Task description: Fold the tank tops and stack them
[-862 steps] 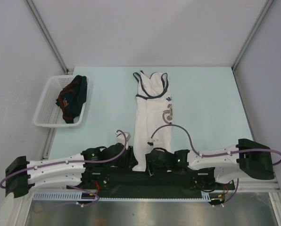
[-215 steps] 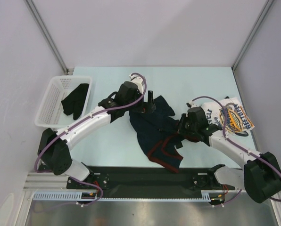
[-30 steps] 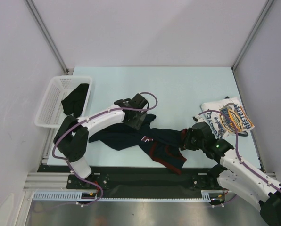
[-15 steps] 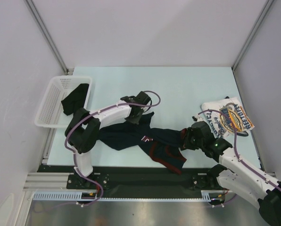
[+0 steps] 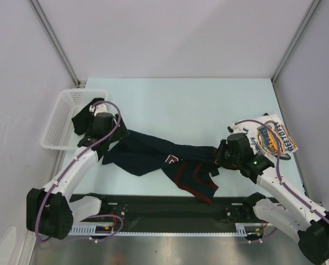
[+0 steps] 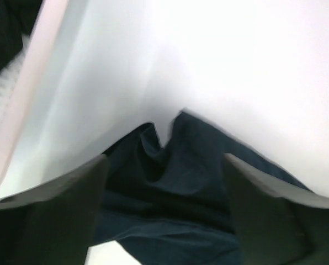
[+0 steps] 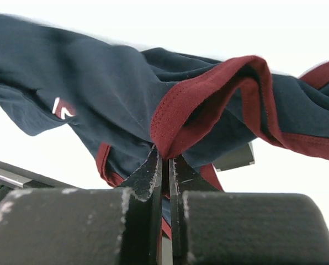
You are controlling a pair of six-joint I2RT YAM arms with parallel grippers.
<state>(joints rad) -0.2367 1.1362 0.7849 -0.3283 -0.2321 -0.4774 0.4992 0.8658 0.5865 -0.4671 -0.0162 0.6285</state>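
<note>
My right gripper lifts the red trim point(image 7: 208, 94) next, carries it outward and releases it from well above the tabletop, as the navy top lies bunched.
The navy tank top point(image 5: 153, 152) with dark-red trim and a small logo point(image 5: 169, 160) lies stretched across the table's front middle. My left gripper point(image 5: 115, 138) is at its left end, near the basket. In the left wrist view the left gripper point(image 6: 164, 160) has its jaws wide apart, with navy cloth point(image 6: 192, 176) between and below them. My right gripper point(image 5: 216, 157) is at the top's right end. In the right wrist view the right gripper point(image 7: 165, 157) is shut on the red trim point(image 7: 208, 94). The white tank top point(image 5: 272, 138) lies folded at the right, print up.
A white basket point(image 5: 70, 91) stands at the far left with a dark cloth point(image 5: 79, 118) in it, close behind my left wrist. The table's right edge runs just past the white top. The arm bases and a black rail point(image 5: 170, 210) line the front edge.
My left gripper has swung left from the table's middle to beside the basket, and the navy top has come out of the basket and now lies stretched across the table. My right gripper has moved to the right, now holding the trim.
</note>
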